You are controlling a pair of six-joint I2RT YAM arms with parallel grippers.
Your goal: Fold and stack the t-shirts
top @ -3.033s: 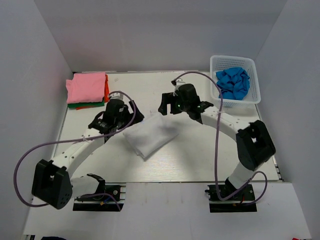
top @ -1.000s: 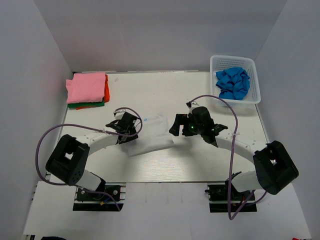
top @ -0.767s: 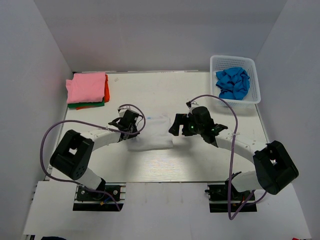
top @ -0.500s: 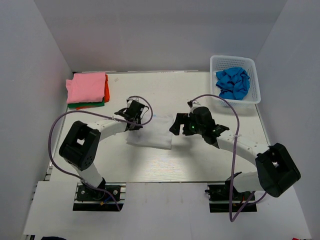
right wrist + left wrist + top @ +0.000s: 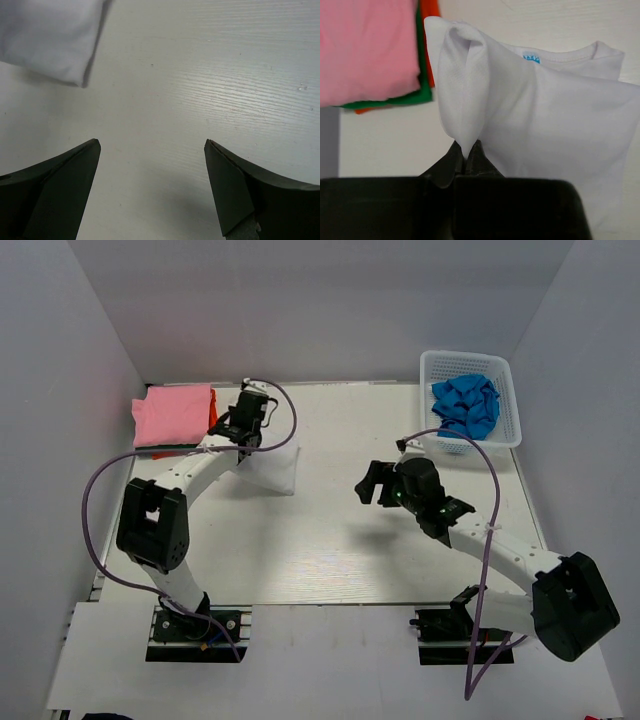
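Note:
The stack is to the left of my left gripper in the top view, so my left gripper should move over the far side corner of the pink t-shirt and release the fold of the white t-shirt.
My left gripper (image 5: pixel 247 445) (image 5: pixel 466 151) is shut on a pinched fold of the folded white t-shirt (image 5: pixel 273 469) (image 5: pixel 545 110), which hangs just right of the stack at the back left. That stack has a pink t-shirt (image 5: pixel 172 415) (image 5: pixel 365 45) on top, with orange-red (image 5: pixel 431 30) and green (image 5: pixel 395 99) edges under it. My right gripper (image 5: pixel 368 483) (image 5: pixel 152 142) stands open over bare table, apart from the white t-shirt (image 5: pixel 50 35), whose corner shows at the upper left of the right wrist view. A crumpled bright blue t-shirt (image 5: pixel 466 405) lies in the basket.
The white mesh basket (image 5: pixel 508 400) stands at the back right corner. White walls close the table on the left, back and right. The right arm's purple cable loops above its forearm near the basket.
My left gripper shut on the white t-shirt and carried it from the table's middle back and left, next to the stack. The right gripper stayed open and drew off to the right.

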